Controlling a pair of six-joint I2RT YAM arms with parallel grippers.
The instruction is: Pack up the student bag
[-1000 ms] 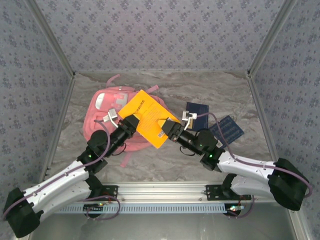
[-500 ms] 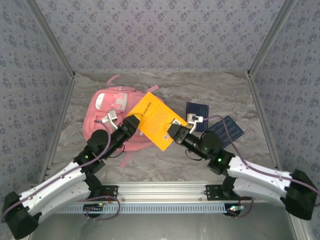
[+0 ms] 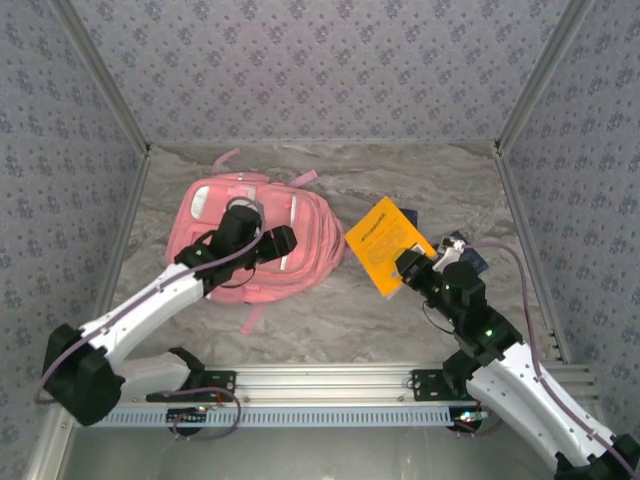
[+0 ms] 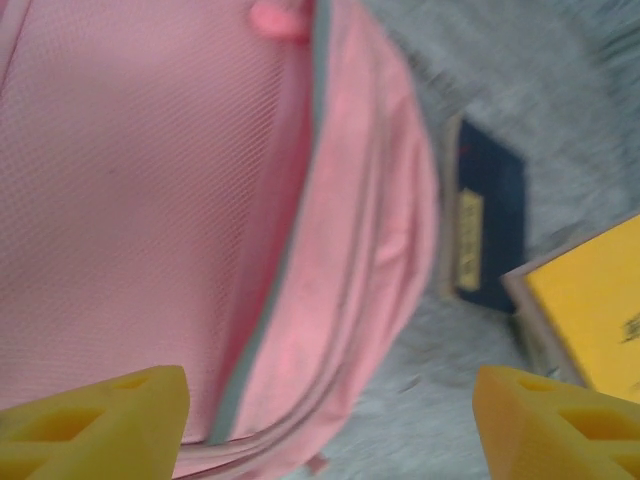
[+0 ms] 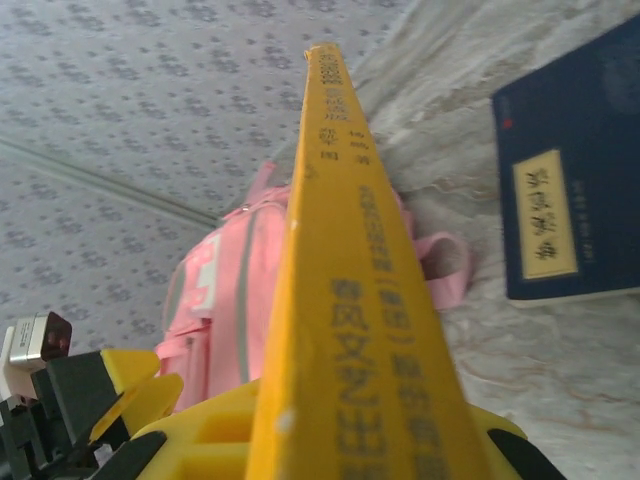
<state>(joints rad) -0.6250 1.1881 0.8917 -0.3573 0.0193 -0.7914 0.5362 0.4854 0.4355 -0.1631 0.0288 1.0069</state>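
Observation:
The bag's grey-trimmed upper edge (image 4: 301, 190) lies below and slightly outward, so my left gripper lowers its open fingers outward astride it next, where a gap shows.
The student bag (image 3: 250, 215), pink with silver strips and a white patch, lies flat at the back left of the table. My left gripper (image 3: 285, 240) hovers open over the bag's right half. In the left wrist view its yellow fingertips (image 4: 100, 420) stand wide apart with nothing between them, above the bag's zip edge (image 4: 300, 200). My right gripper (image 3: 408, 266) is shut on a yellow book (image 3: 385, 243) and holds it tilted above the table, to the right of the bag. The right wrist view shows the book's spine (image 5: 350, 260) rising from the jaws, with the bag (image 5: 215, 290) behind it.
A dark blue book (image 5: 570, 190) lies flat on the marble table (image 3: 330, 310) beside the held book, partly covered by it in the top view. Patterned walls (image 3: 320, 60) close in the back and both sides. A metal rail (image 3: 330, 385) runs along the near edge.
My left gripper let go of the yellow book, opened and came down over the bag. My right gripper closed on the book and carried it to the right.

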